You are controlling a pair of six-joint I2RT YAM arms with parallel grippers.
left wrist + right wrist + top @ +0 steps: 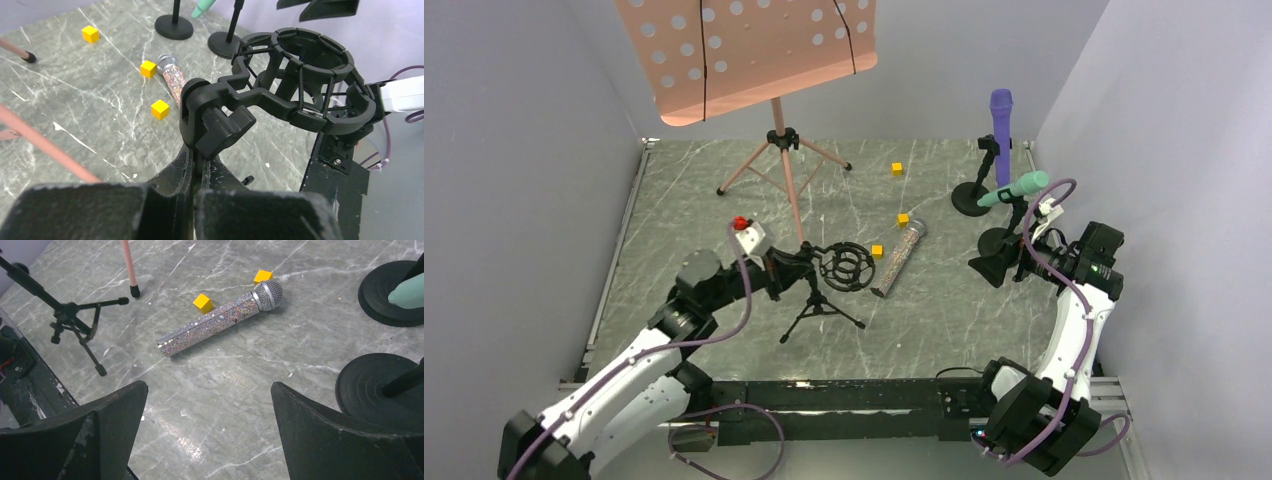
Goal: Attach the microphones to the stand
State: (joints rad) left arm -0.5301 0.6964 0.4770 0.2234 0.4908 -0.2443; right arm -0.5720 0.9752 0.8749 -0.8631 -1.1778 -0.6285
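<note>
The left gripper will move toward that microphone's near end and let go of the stem, because the empty shock mount stops short of the glittery microphone.
The glittery silver-pink microphone lies flat on the marble table beside two yellow cubes. Upright on a round-base stand at the back right is the purple microphone. The mint-teal microphone rests tilted on a second round-base stand. My left gripper is shut on the stem of the small black tripod stand, just under its knob; the round shock mount is empty. My right gripper hangs open, empty, near the glittery microphone's right.
A pink music stand rises at the back, its tripod legs spread on the table. Three yellow cubes lie mid-table. Grey walls close both sides.
</note>
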